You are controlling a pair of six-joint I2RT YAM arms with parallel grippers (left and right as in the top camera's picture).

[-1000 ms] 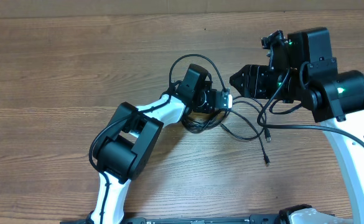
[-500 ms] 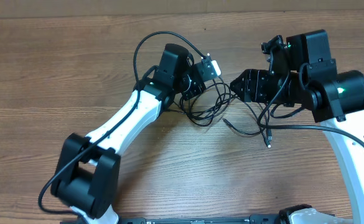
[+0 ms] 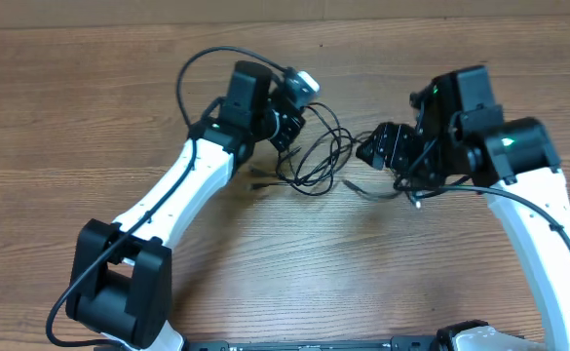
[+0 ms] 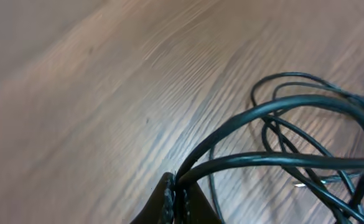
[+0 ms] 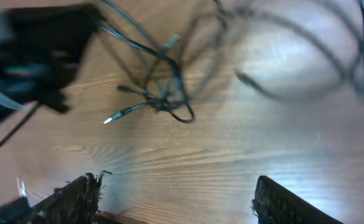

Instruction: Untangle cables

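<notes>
My left gripper draws the pinched cables a little left in the overhead view next, and releases them still looped in the tangle. Bare wood lies on that side of it.
The cables (image 3: 316,164) are thin black cords lying in a loose tangle on the wooden table between the two arms. My left gripper (image 3: 287,132) is shut on a couple of strands at the tangle's upper left. In the left wrist view its tips (image 4: 175,190) pinch those cables (image 4: 275,109), which arc off to the right. My right gripper (image 3: 372,151) is just right of the tangle, open. In the right wrist view its fingers (image 5: 76,199) stand wide apart over bare wood, with the cables (image 5: 163,96) ahead of them. Loose plug ends (image 3: 261,181) lie beside the tangle.
The wooden table (image 3: 90,117) fills the overhead view, with its far edge near the top. The left arm (image 3: 177,190) slants across the left middle, with its own thicker wire (image 3: 189,66) looping above it. The right arm (image 3: 518,185) takes up the right side.
My left arm has swung up and to the left, dragging the held cables with it and stretching the tangle out. My right gripper has shifted a little left and opened wider.
</notes>
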